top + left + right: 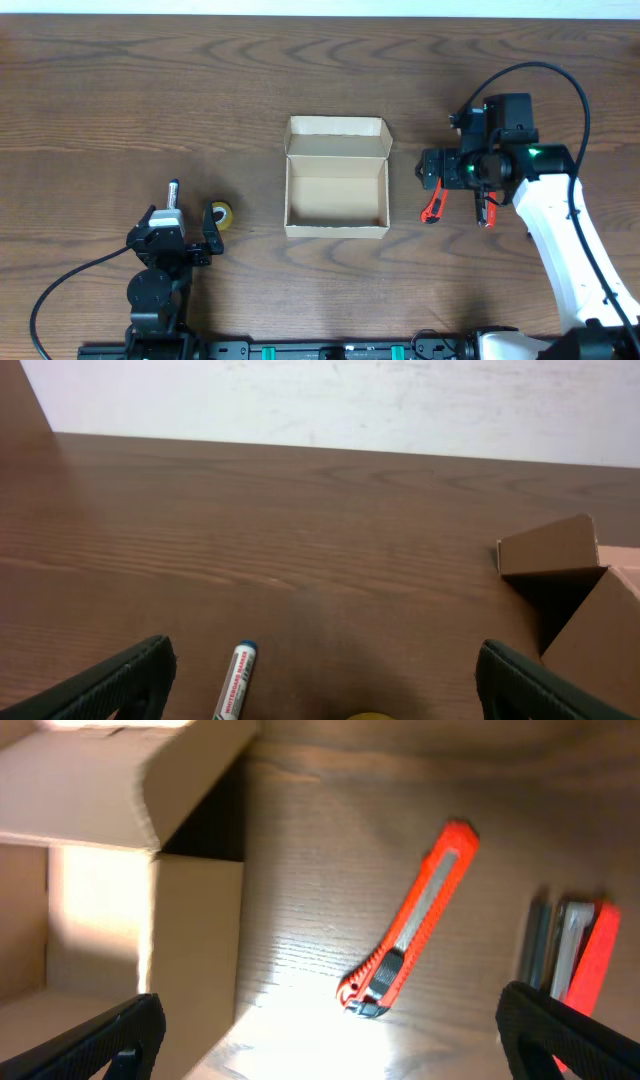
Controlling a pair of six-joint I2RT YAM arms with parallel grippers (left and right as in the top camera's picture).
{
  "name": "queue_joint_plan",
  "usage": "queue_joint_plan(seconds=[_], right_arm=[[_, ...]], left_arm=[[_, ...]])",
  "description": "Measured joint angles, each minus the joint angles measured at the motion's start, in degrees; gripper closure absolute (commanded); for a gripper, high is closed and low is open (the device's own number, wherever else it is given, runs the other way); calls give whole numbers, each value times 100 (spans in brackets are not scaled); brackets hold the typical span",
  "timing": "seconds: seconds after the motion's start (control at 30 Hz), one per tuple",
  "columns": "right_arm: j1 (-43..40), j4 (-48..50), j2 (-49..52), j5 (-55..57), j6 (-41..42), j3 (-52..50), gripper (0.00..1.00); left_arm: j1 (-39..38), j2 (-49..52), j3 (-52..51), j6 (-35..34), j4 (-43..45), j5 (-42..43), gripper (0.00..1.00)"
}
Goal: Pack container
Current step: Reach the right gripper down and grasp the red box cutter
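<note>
The right gripper turns in line with the box cutter (pixel 433 205) next, which lies slanted, then goes down onto its body by the slider.
The container (pixel 336 190) is a tan cardboard box in the middle of the table, open and empty, with its flap lid standing at the far side. It also shows at the right edge of the left wrist view (pixel 585 600) and at the left of the right wrist view (pixel 110 880). A red box cutter (pixel 433 205) lies just right of the box, under my open, empty right gripper (pixel 447 172); in the right wrist view the cutter (pixel 410 930) lies between the open fingers (pixel 330 1030). My left gripper (pixel 183 222) is open and empty.
A white marker with a blue cap (pixel 172 192) (pixel 233 680) and a yellow roll (pixel 221 214) lie by the left gripper (pixel 325 685). A second red and grey tool (pixel 487 212) (pixel 578 955) lies right of the cutter.
</note>
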Motion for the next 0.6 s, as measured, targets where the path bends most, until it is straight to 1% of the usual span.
queue_joint_plan(seconds=[0.13,0.33,0.47,0.6], right_arm=[[0,289,42,415,890,-208,1],[0,857,120,662,1797,-881,1],[-2,1078,348,713,2131,-1263,1],[-2,1152,667,758,2280,-1351,1]], left_arm=[[0,2,0,-50,0,0,5],[0,7,0,-55,0,0,5],[0,7,0,-57,0,0,5],[0,7,0,-66,0,0,5]])
